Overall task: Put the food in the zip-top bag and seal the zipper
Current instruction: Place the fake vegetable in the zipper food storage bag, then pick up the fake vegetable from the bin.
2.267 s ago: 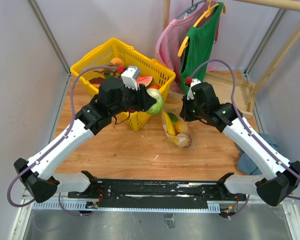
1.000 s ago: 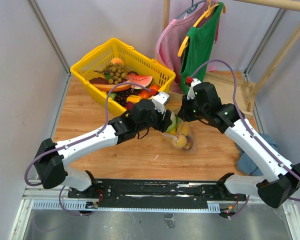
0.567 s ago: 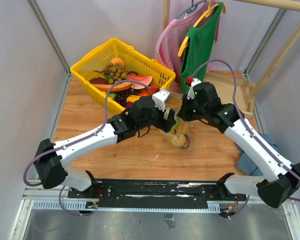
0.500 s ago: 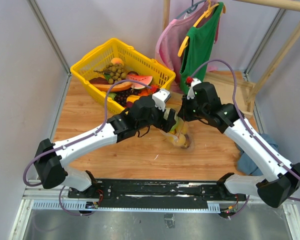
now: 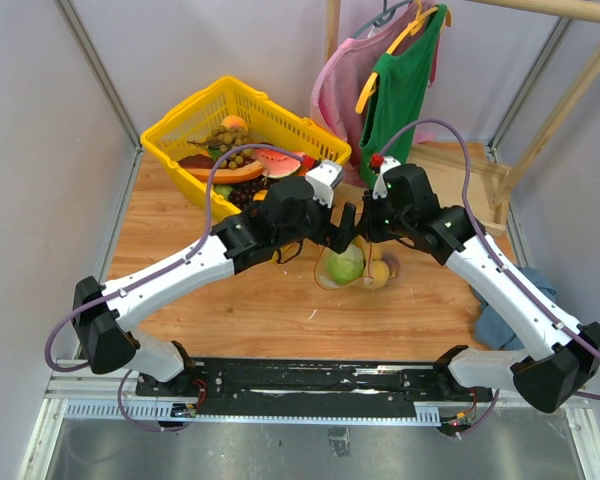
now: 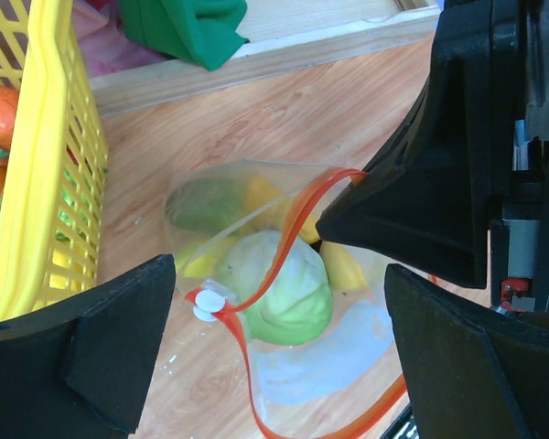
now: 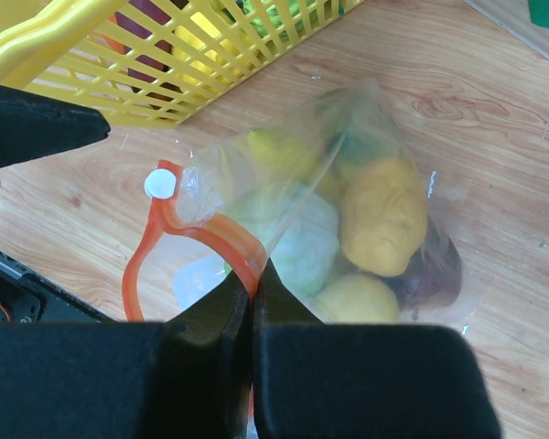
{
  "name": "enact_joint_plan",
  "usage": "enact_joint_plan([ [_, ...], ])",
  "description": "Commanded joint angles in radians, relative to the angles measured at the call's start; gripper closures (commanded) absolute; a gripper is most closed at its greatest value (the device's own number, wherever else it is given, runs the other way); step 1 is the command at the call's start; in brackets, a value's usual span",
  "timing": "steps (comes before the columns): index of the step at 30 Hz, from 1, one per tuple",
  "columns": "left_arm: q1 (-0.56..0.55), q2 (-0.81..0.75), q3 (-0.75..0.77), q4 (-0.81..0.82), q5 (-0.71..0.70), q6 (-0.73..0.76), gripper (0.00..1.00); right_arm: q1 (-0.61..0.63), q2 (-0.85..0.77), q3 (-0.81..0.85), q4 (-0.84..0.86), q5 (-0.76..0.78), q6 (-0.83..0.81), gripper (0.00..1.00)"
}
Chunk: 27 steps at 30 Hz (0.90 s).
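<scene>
The bag's opening is open, so I will move my left gripper to the left in the top view, then down onto the purple food in the basket.
The clear zip-top bag (image 5: 358,268) lies on the wooden table with its mouth held up. My right gripper (image 7: 253,274) is shut on the red-orange zipper (image 7: 197,227), which loops open with a white tab (image 7: 159,184) at its end. Inside the bag lie the food items: a green cabbage (image 6: 288,285), yellow fruits (image 7: 382,215) and a green mango (image 6: 204,201). My left gripper (image 6: 279,272) hangs open just above the bag's mouth, nothing between its fingers. In the top view the two grippers face each other over the cabbage (image 5: 346,266).
A yellow basket (image 5: 176,126) with more toy fruit stands at the back left, close to the bag. Clothes on hangers (image 5: 400,85) and a wooden rack (image 5: 480,165) are at the back right. A blue cloth (image 5: 500,322) lies at the right edge.
My left gripper brought the cabbage from the basket to the bag, opened wide and drew back slightly. The cabbage now lies inside the bag. The right gripper kept its hold.
</scene>
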Motion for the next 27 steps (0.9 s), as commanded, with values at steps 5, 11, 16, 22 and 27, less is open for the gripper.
enact_joint_plan([
  [5, 0.02, -0.023, 0.13, -0.168, -0.076, -0.071, 0.0, 0.001, -0.009, 0.01, 0.023, 0.024, -0.004, 0.99],
  [11, 0.144, -0.014, 0.194, -0.304, -0.081, -0.135, 0.01, -0.02, -0.016, 0.006, 0.014, 0.022, -0.004, 0.99],
  [16, 0.259, 0.002, 0.265, -0.414, -0.091, -0.155, 0.01, -0.023, -0.024, 0.001, 0.007, 0.033, -0.014, 0.99],
  [22, 0.385, 0.077, 0.352, -0.538, -0.094, -0.138, 0.02, -0.034, -0.044, -0.002, -0.002, 0.055, -0.026, 1.0],
  [27, 0.443, 0.181, 0.404, -0.61, -0.082, -0.117, 0.02, -0.036, -0.051, -0.005, -0.004, 0.063, -0.031, 1.0],
])
